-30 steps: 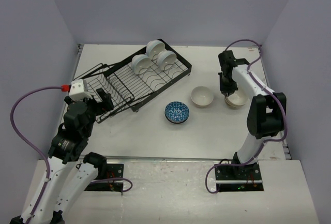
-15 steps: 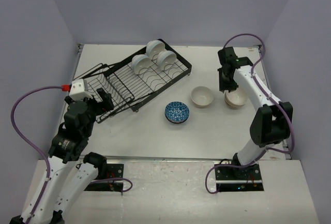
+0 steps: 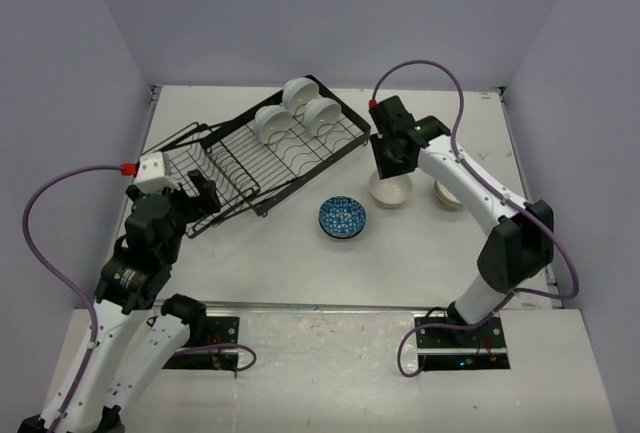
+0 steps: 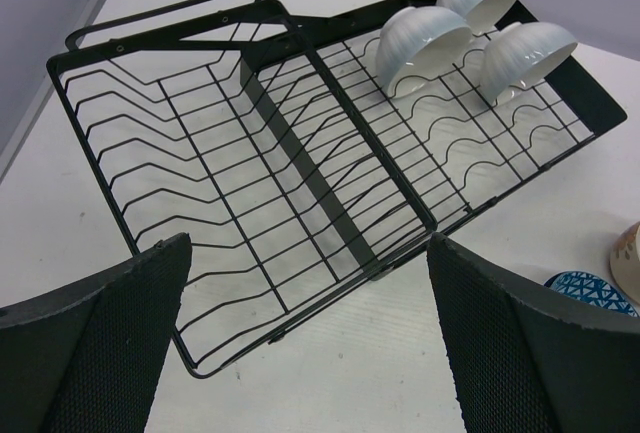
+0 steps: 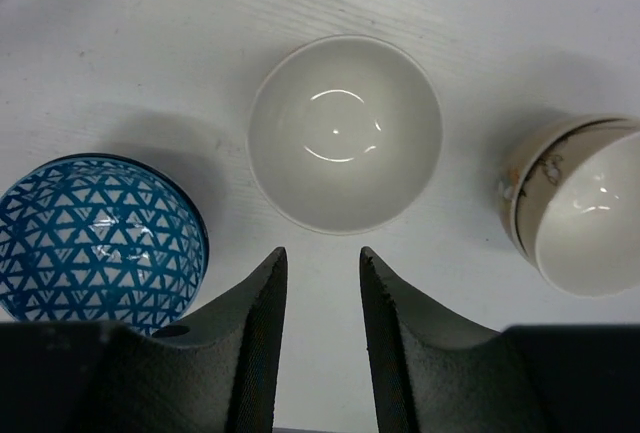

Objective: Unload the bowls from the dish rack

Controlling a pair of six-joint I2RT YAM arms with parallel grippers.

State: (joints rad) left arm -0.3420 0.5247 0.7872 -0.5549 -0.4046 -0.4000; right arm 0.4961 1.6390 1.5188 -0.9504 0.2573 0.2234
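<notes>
My right gripper should move down and toward the blue-patterned bowl (image 3: 342,217), onto the beige bowl's rim on that side, because the bare table between the bowls leaves room for my fingers.
The black wire dish rack (image 3: 250,163) lies at the back left and holds three white bowls (image 3: 272,123) at its far end; the rack (image 4: 300,153) and those bowls (image 4: 425,38) also show in the left wrist view. On the table stand a blue-patterned bowl (image 3: 342,217), a bowl (image 3: 392,191) with a white inside and a stack of two bowls (image 3: 450,194). My right gripper (image 3: 386,167) hovers over the bowl (image 5: 345,133) with a white inside, jaws slightly apart and empty (image 5: 322,253). My left gripper (image 3: 203,196) is wide open and empty (image 4: 305,253) at the rack's near end.
The blue-patterned bowl (image 5: 95,238) and the stack with a patterned outer bowl (image 5: 580,218) flank the bowl with a white inside in the right wrist view. Grey walls enclose the table on three sides. The right arm's purple cable (image 3: 420,68) arcs above it.
My right arm has swung left from the bowl stack to above the bowl with a white inside, empty. The left arm and the rack have not moved.
</notes>
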